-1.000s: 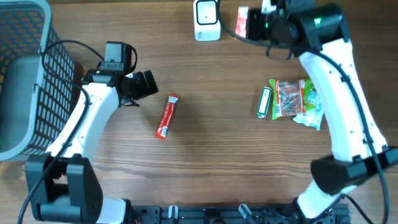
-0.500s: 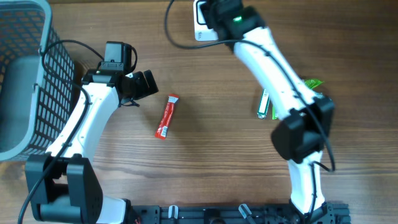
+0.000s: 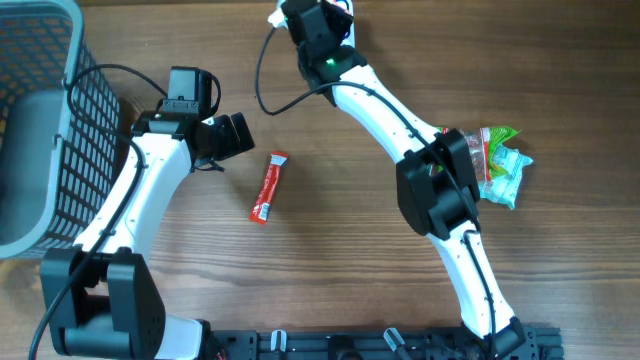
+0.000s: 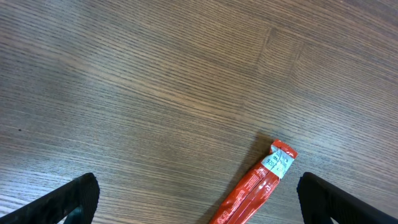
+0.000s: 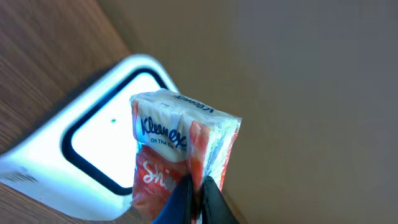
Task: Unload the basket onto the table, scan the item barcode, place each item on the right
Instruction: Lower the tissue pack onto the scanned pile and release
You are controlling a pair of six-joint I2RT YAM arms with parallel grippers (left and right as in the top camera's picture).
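Observation:
My right gripper is at the scanner [image 3: 347,10]. Next, it will swing back and right in the overhead view to the snack packets and release the pack.
My right gripper [image 5: 196,198] is shut on a red and white Kleenex tissue pack [image 5: 177,152], pinching its lower edge. It holds the pack in front of the white scanner [image 5: 68,158] and its black-framed window. In the overhead view the right gripper [image 3: 288,17] reaches to the table's top centre, and the arm covers most of the scanner [image 3: 347,10]. A red stick packet [image 3: 267,187] lies on the wood left of centre. My left gripper [image 3: 236,135] hovers open beside it. In the left wrist view the packet [image 4: 255,186] lies between the left gripper's fingertips [image 4: 71,199].
A grey mesh basket [image 3: 40,120] stands at the far left. Green and clear snack packets [image 3: 497,165] lie at the right, partly under the right arm. Bare wood spreads across the middle and front of the table.
The right arm has swung left along the table's far edge with the tissue pack, from right of the scanner to over it. The left arm has not moved.

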